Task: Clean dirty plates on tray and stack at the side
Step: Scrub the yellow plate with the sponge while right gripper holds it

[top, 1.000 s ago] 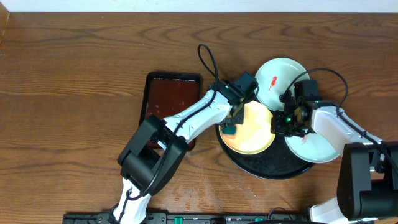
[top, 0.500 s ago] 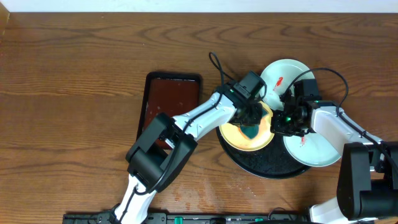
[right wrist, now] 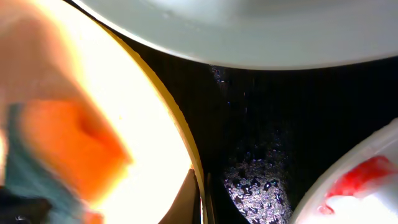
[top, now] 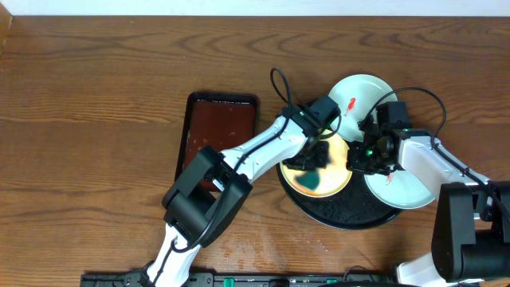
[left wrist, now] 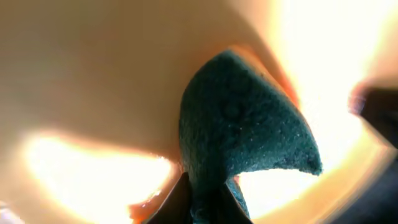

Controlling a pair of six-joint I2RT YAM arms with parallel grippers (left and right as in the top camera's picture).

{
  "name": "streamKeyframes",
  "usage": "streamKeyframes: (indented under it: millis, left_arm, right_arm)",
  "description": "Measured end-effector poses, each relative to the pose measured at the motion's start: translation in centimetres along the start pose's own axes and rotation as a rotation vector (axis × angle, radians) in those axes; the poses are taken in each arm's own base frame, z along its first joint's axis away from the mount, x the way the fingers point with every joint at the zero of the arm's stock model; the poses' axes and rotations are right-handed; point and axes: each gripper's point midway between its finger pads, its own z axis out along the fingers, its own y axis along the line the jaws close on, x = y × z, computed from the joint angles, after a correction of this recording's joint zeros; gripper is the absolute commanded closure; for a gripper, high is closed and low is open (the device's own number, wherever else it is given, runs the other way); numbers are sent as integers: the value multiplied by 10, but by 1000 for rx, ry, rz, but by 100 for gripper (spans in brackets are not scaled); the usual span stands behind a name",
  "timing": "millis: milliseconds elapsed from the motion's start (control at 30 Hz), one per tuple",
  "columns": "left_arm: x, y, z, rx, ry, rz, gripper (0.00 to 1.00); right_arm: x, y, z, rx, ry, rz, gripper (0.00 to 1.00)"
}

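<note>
The dark-brown tray lies bare, so my left gripper lifts off the plate next, moves left in the overhead view and releases the sponge on the tray's middle (top: 215, 136).
The pale yellow plate (top: 331, 163) lies on the left of the round black tray (top: 351, 214). My left gripper (top: 312, 174) is shut on a green sponge (left wrist: 242, 130) and presses it on the yellow plate (left wrist: 93, 74). My right gripper (top: 356, 159) is shut on the yellow plate's right rim (right wrist: 186, 149). Two white plates with red smears lie on the tray, one at the back (top: 362, 92) and one at the right (top: 406, 187). In the right wrist view the back plate (right wrist: 249, 31) and the right plate (right wrist: 360, 186) show over the wet tray (right wrist: 261, 124).
A rectangular dark-brown tray (top: 217, 127) lies left of the black tray on the wooden table (top: 96, 119). The left arm reaches across it to the plate.
The sponge has slid over the yellow plate, from its left edge to the middle and now toward the front left. The right gripper has stayed on the rim.
</note>
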Motion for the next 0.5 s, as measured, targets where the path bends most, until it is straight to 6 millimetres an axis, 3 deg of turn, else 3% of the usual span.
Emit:
streamKeyframes:
  millis: [167,233,400,500]
  left_arm:
    - [-27,47,-19,-251,-117,-26,93]
    - [-37,53,-24,-300,-163,-20,92]
    - [-49,49,-27,-299,-216,-10,93]
    - [-51,27,-19,-173,-202,-7,93]
  right_arm:
    - [0,0,0,-2,0,0,99]
    - [0,2,1,-11,3,-1,99]
    - [1,4,1,-19,8,-2,99]
    - [1,4,1,-19,8,-2,99]
